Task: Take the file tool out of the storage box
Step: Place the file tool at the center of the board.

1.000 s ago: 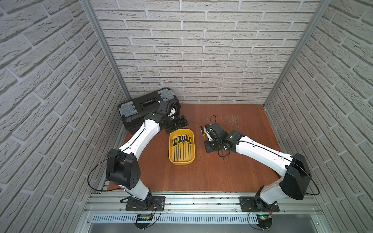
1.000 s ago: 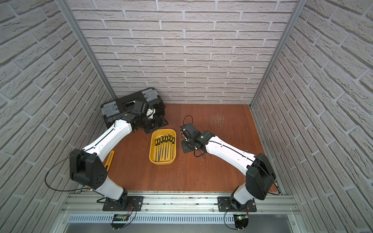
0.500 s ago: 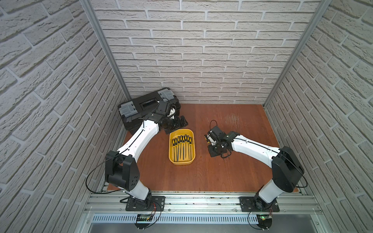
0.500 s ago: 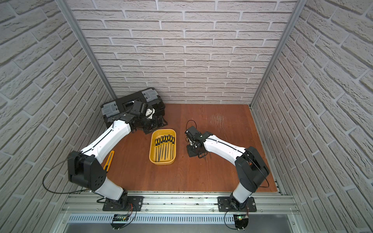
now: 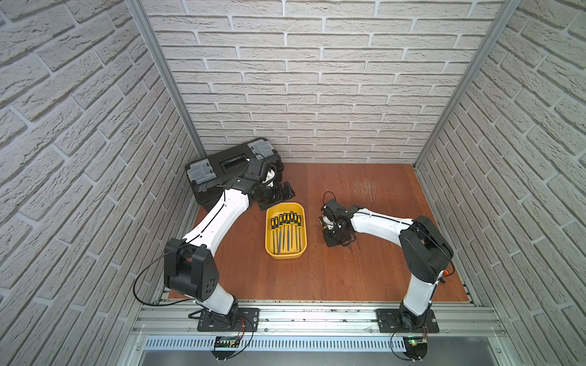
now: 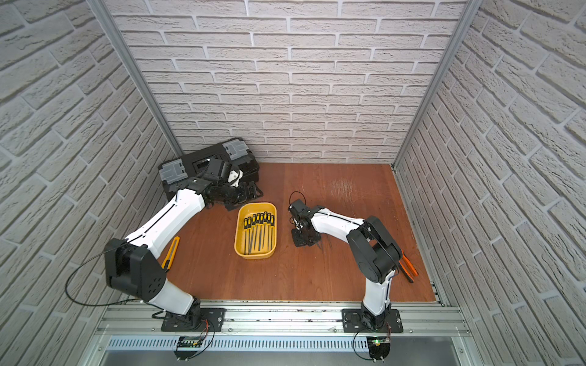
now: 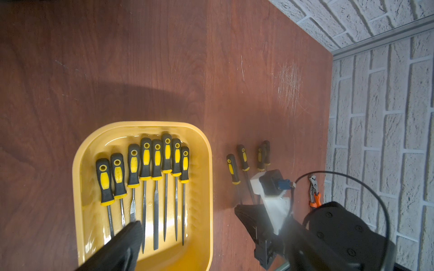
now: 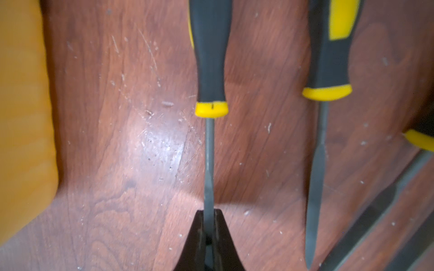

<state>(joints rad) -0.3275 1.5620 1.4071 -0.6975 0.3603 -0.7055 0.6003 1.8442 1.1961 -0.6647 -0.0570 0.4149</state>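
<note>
My right gripper sweeps the thin shaft toward the nearest loose file (image 8: 319, 151) next and releases it, since that file lies across a gap, away from the box.
The yellow storage box (image 5: 285, 256) (image 6: 254, 256) (image 7: 141, 125) sits mid-table and holds several black-and-yellow files (image 5: 285, 226) (image 7: 155, 164) side by side. Just right of the box, my right gripper (image 5: 333, 239) (image 6: 301, 239) (image 7: 239, 208) (image 8: 209, 214) is shut on the thin blade of one file tool (image 8: 209, 152) (image 7: 232, 169). That file is low over the table or resting on it. I cannot tell which. My left gripper (image 5: 279, 198) (image 6: 250, 195) hangs open above the box's far end. One of its fingers (image 7: 126, 241) shows over the blades.
Three more files (image 7: 244, 157) (image 8: 328, 58) lie on the table right of the held one. A black toolbox (image 5: 228, 168) (image 6: 203, 164) stands at the back left. A yellow utility knife (image 6: 171, 252) lies near the left arm, and orange-handled pliers (image 6: 407, 264) (image 7: 314, 194) by the right wall.
My right gripper has come down toward the table, staying right of the box and shut the whole time. The left arm has not moved.
</note>
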